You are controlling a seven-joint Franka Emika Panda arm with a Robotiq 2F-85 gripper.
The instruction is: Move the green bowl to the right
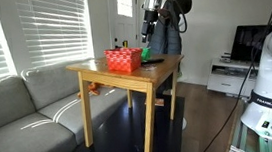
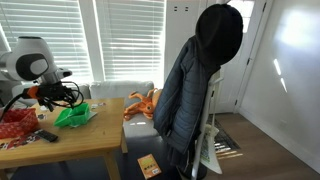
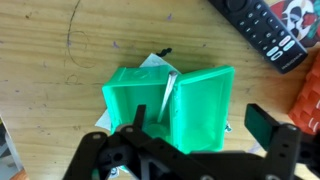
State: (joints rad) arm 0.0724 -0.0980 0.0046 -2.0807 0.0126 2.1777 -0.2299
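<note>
My open gripper needs to move outward and down next onto the green bowl (image 2: 75, 114) (image 3: 173, 109), because the bowl's wall is still below and between its two spread fingers.
The green bowl (image 3: 135, 90) is bright green plastic and looks angular from above, with a white strip lying in it. It sits on the wooden table (image 3: 50, 120). It also shows in both exterior views (image 1: 147, 55) (image 2: 75, 115), beside the red basket (image 1: 124, 59). My gripper (image 3: 198, 125) is open just above the bowl. One finger is over the bowl's inside and the other is past its outer wall. In the exterior views the gripper (image 1: 148, 31) (image 2: 58, 98) hangs over the bowl. It holds nothing.
A black remote (image 3: 265, 30) (image 2: 45, 135) lies on the table near the bowl. The red basket's edge (image 3: 308, 100) (image 2: 15, 125) is close by. A grey sofa (image 1: 19, 117) stands beside the table. A dark jacket (image 2: 195, 90) hangs on a stand.
</note>
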